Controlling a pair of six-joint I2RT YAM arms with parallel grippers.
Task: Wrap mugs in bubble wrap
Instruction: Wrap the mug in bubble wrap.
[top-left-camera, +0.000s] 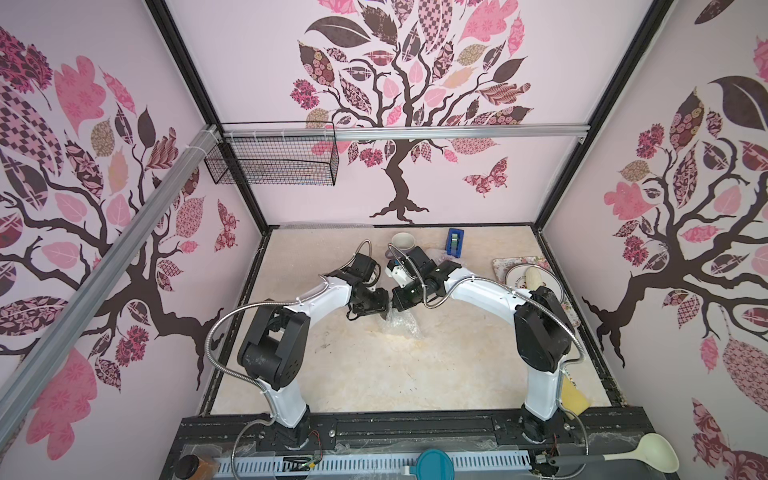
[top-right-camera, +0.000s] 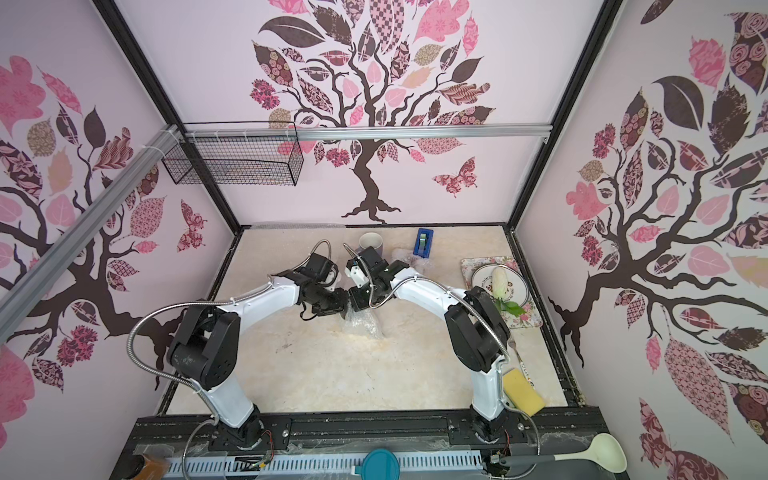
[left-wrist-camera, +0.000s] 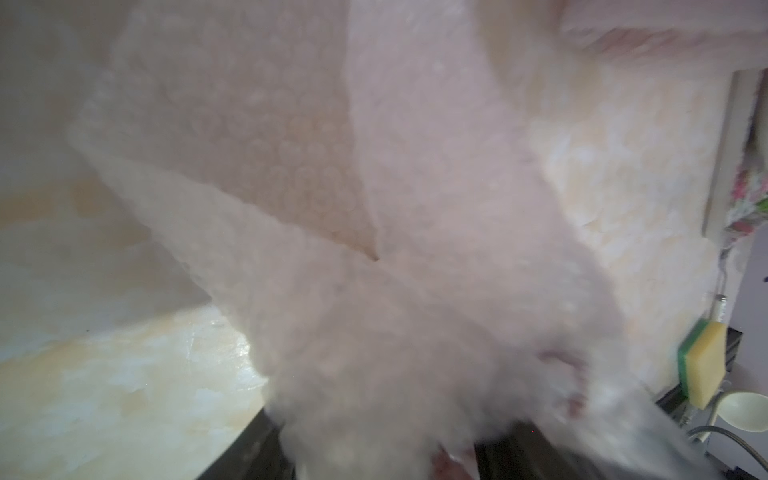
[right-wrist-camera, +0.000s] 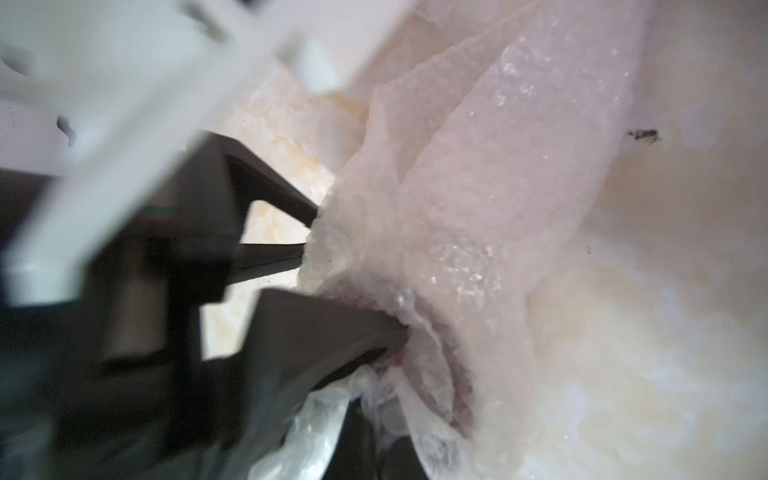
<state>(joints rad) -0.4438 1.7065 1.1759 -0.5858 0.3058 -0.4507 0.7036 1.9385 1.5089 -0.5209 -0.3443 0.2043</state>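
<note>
Next, my right gripper lowers into the bundle's reddish opening (right-wrist-camera: 438, 364) to tuck in and release the thin fold of wrap (right-wrist-camera: 478, 208), because the opening gapes beside it.
In both top views my two grippers meet nose to nose over the middle of the table. A crumpled bundle of bubble wrap (top-left-camera: 401, 326) (top-right-camera: 361, 326) hangs just below them. My left gripper (top-left-camera: 384, 309) (left-wrist-camera: 386, 457) stands wide around the bundle (left-wrist-camera: 415, 291), and a mug (left-wrist-camera: 561, 361) shows only as red through the wrap. My right gripper (top-left-camera: 395, 307) (right-wrist-camera: 365, 415) is shut on a thin fold of the wrap (right-wrist-camera: 478, 208). A pale lavender mug (top-left-camera: 402, 242) (top-right-camera: 371, 242) stands bare at the back, behind the right wrist.
A blue tape dispenser (top-left-camera: 455, 240) sits at the back right beside a clear bundle (top-right-camera: 405, 255). A floral tray (top-left-camera: 503, 264) with a plate lies along the right edge. A yellow sponge (top-right-camera: 523, 390) is near the right arm's base. More bubble wrap (top-left-camera: 328, 225) lies along the back wall.
</note>
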